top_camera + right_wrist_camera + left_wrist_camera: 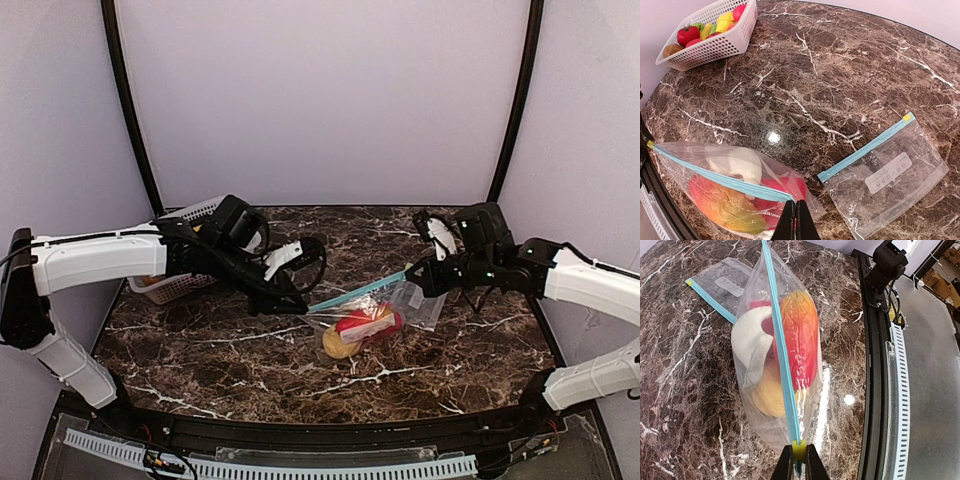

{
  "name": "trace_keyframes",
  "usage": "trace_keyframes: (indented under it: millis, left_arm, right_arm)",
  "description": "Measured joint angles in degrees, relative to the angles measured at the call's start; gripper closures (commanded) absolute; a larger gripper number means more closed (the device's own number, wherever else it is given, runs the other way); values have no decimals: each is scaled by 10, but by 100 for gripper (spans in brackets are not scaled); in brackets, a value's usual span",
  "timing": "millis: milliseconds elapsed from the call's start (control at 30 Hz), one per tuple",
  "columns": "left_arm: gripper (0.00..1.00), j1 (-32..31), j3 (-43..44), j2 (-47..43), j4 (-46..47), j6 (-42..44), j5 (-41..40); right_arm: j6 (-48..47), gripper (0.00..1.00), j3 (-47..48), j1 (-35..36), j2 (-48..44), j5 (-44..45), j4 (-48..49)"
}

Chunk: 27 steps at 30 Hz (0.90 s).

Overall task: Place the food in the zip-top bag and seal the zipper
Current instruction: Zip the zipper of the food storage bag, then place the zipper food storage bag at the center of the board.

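The bag's zipper looks pressed shut. My left gripper next moves outward and down, lays the slider [799, 450] on the bare tabletop beyond the bag [700, 400] and releases it.
A clear zip-top bag [365, 322] with a blue zipper strip [782, 365] hangs stretched between my grippers above the marble table. It holds a red-orange fruit [800, 335], a white piece [750, 340] and a yellow piece [767, 395]. My left gripper [799, 462] is shut on the yellow-green slider [799, 450] at one end of the strip. My right gripper [796, 217] is shut on the bag's other top corner. The strip [715, 175] looks pressed together along its length. In the top view the left gripper [295, 303] and right gripper [412, 280] hold the two ends.
A second, empty zip-top bag [890, 175] lies flat on the table beside the held one; it also shows in the left wrist view [720, 285]. A white lattice basket [720, 45] with several toy fruits [687, 34] stands at the back left [190, 212]. The black table edge [872, 390] is near.
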Motion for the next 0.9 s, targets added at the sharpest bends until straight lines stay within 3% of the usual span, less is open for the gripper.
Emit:
trace_keyframes:
  millis: [433, 767, 800, 833, 900]
  left_arm:
    - [99, 61, -1, 59, 16, -62, -73]
    - [99, 130, 120, 188, 46, -89, -103]
    - [97, 132, 136, 200, 49, -91, -106]
    - [85, 139, 162, 222, 56, -98, -113]
    - [55, 140, 165, 224, 55, -101, -113]
  right_arm:
    - [18, 100, 78, -10, 141, -13, 34]
    - [56, 100, 189, -67, 299, -18, 47]
    - [57, 100, 199, -73, 312, -21, 47]
    - [57, 90, 226, -88, 341, -33, 52]
    - [57, 59, 232, -89, 345, -39, 49]
